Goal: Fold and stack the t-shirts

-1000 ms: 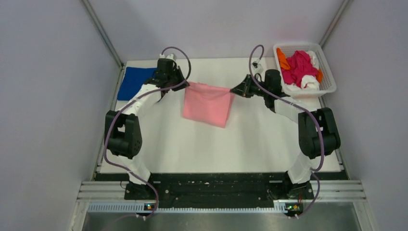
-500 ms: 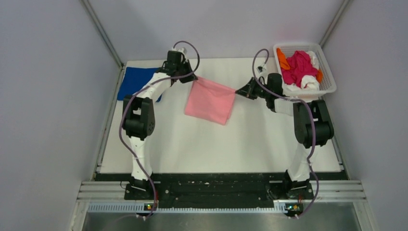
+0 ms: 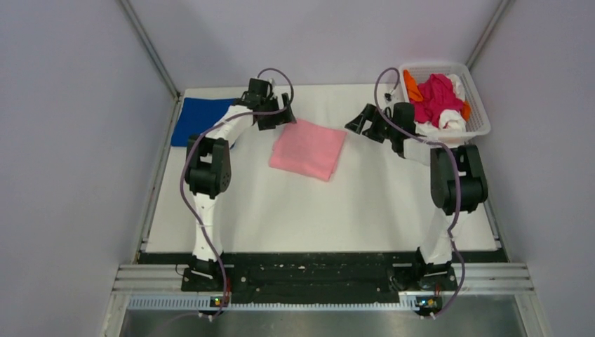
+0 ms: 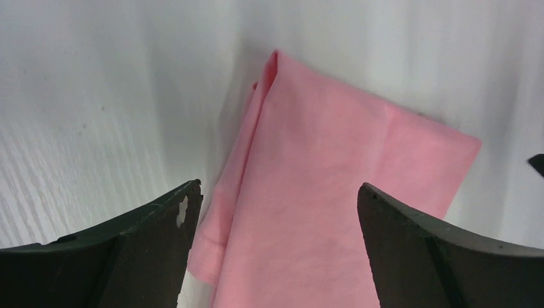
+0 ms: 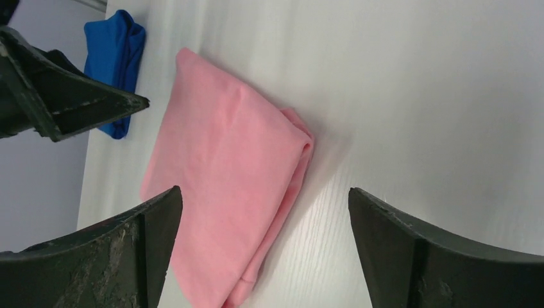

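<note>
My left gripper should next move its open fingers down and back to pinch the pink t-shirt's layered edge (image 3: pixel 282 140) (image 4: pixel 232 205) facing the blue one, as it lies below and behind.
A light pink t-shirt (image 3: pixel 309 149) lies folded into a flat rectangle on the white table (image 3: pixel 295 210), at the middle back. My left gripper (image 3: pixel 281 112) hovers open at its far left corner, holding nothing; in the left wrist view the pink t-shirt (image 4: pixel 333 192) fills the space under the spread jaws of that gripper (image 4: pixel 279 186). At the far right corner my right gripper (image 3: pixel 359 119) is open and empty too. The right wrist view shows the pink t-shirt (image 5: pixel 224 179) below the right gripper (image 5: pixel 264 190). A folded royal blue t-shirt (image 3: pixel 196 119) lies at the back left.
A white lattice basket (image 3: pixel 484 130) stands at the back right corner, holding crumpled magenta (image 3: pixel 435 95), orange (image 3: pixel 412 88) and white (image 3: pixel 452 119) t-shirts. Grey walls close in the table on three sides. The blue t-shirt (image 5: pixel 122 58) sits close behind the left arm.
Both grippers held the pink t-shirt's far corners lifted and stretched; now both have opened and let go, and the t-shirt has dropped flat on the table.
</note>
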